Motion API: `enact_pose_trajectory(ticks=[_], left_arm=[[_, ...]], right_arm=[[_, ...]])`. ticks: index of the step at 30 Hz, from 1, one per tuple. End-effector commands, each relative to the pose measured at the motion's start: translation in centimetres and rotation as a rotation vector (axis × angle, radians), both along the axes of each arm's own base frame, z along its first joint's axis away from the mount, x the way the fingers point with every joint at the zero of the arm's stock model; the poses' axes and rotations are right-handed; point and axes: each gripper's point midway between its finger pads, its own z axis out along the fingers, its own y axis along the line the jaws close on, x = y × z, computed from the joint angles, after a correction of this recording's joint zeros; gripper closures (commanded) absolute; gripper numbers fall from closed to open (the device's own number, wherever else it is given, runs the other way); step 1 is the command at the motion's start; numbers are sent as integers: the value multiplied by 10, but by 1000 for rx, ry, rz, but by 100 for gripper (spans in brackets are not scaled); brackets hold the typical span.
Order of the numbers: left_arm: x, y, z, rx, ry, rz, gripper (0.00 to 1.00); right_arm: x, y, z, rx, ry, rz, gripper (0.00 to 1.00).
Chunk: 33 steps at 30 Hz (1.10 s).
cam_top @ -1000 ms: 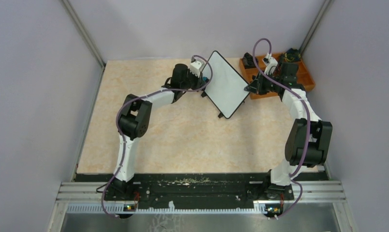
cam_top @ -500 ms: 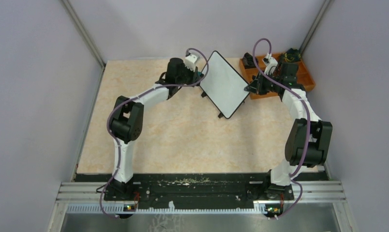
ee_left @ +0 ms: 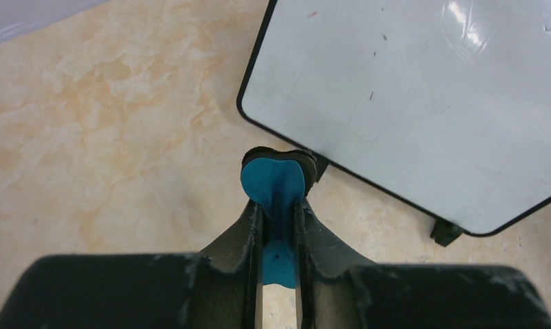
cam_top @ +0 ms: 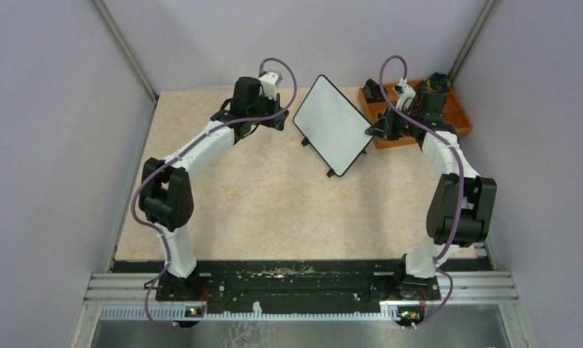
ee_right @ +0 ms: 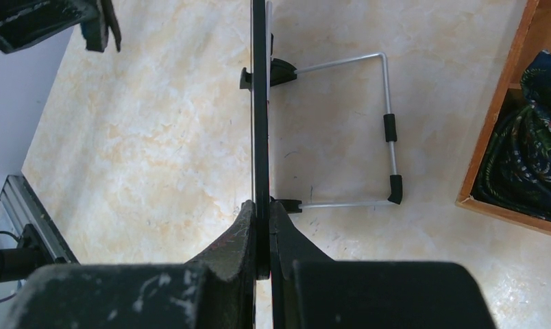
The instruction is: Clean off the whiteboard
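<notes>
The bare part of the tabletop lies below and back from the left gripper, so the left gripper will next draw back and lower to release the blue eraser [ee_left: 273,179] there.
The whiteboard [cam_top: 332,125] stands tilted at the back of the table, black-framed, its face [ee_left: 410,96] nearly blank apart from a few tiny specks. My right gripper [cam_top: 373,131] is shut on the board's right edge; in the right wrist view the frame [ee_right: 260,103] runs edge-on between the closed jaws [ee_right: 260,205]. My left gripper [ee_left: 278,205] is shut on a blue eraser [ee_left: 273,179] with a dark pad. It hovers just left of the board [cam_top: 274,122], apart from it.
An orange compartment tray [cam_top: 459,110] sits at the back right, behind my right arm, with a dark patterned cloth [ee_right: 526,151] in it. The board's wire stand [ee_right: 386,103] juts out behind it on the marbled tabletop [cam_top: 274,196]. Grey walls enclose the table.
My left arm has swung left and back, carrying the eraser off the whiteboard's left edge. The right gripper and the board have stayed put.
</notes>
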Motion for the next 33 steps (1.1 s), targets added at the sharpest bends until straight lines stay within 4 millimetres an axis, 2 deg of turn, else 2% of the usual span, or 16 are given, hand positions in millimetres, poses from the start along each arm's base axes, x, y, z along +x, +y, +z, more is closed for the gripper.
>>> enact_pose_trajectory(ticks=[1, 2, 9, 10, 11, 14, 18, 22, 27, 30, 33], left_arm=[[-24, 31, -9, 54, 74, 111, 93], [-25, 35, -9, 58, 72, 126, 92], [-33, 41, -2, 55, 78, 141, 87], [-34, 41, -2, 53, 80, 137, 86], [-35, 39, 0, 50, 83, 131, 85], [-37, 39, 1, 39, 93, 129, 83], [-42, 40, 7, 27, 96, 135, 81], [-48, 49, 11, 27, 86, 165, 78], [-56, 61, 18, 21, 64, 220, 76], [-61, 66, 18, 14, 64, 241, 75], [-68, 73, 7, 30, 91, 267, 75]], right_arm=[[-12, 7, -32, -21, 134, 6, 100], [-12, 7, -31, -18, 136, 6, 100], [-11, 6, -25, -24, 122, -5, 83], [-12, 6, -23, -24, 120, -8, 70], [-12, 5, -21, -24, 116, -11, 63], [-11, 4, -19, -27, 112, -25, 50], [-14, 4, 5, -27, 50, -45, 41], [-17, 0, 26, -38, 2, -82, 38], [-31, -9, 60, -47, -68, -148, 37], [-43, -26, 75, -85, -97, -243, 36], [-58, -51, 81, -168, -101, -389, 36]])
